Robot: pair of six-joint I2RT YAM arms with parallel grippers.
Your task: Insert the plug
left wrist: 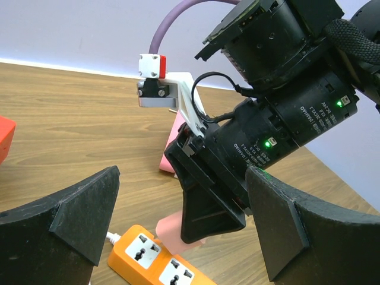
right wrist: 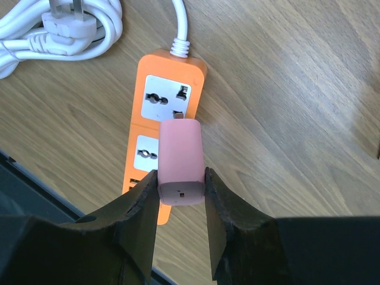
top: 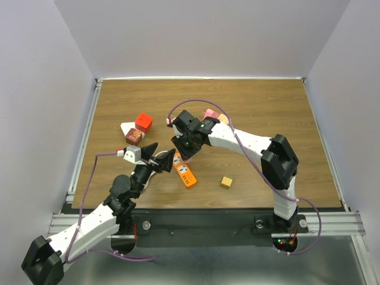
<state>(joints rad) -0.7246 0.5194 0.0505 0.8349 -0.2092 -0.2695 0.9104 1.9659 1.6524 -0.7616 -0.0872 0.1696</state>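
The plug goes to the right gripper's left in the top view toward the power strip's cord-end socket (top: 177, 160) (right wrist: 165, 98) next for release, since it overhangs the power strip's edge.
My right gripper (right wrist: 181, 185) is shut on a pink plug (right wrist: 181, 155) and holds it against the orange power strip (right wrist: 171, 66), near the gap between its two sockets. The strip (top: 189, 176) lies flat near the table's front, and its white cord (right wrist: 181, 21) leads off its far end. In the top view my right gripper (top: 180, 149) hides the plug. My left gripper (top: 161, 158) is open and empty, beside the strip's cord end. In the left wrist view (left wrist: 184, 199) its jaws frame the right gripper, the pink plug (left wrist: 169, 233) and the strip (left wrist: 148, 256).
A coiled white cable with its own white plug (right wrist: 66, 22) lies by the strip's end. A red cube (top: 143, 122), a dark red block (top: 134, 137) and a white piece (top: 126, 127) sit at the left. A yellow cube (top: 226, 181) sits at the right, and a pink object (top: 209, 113) behind.
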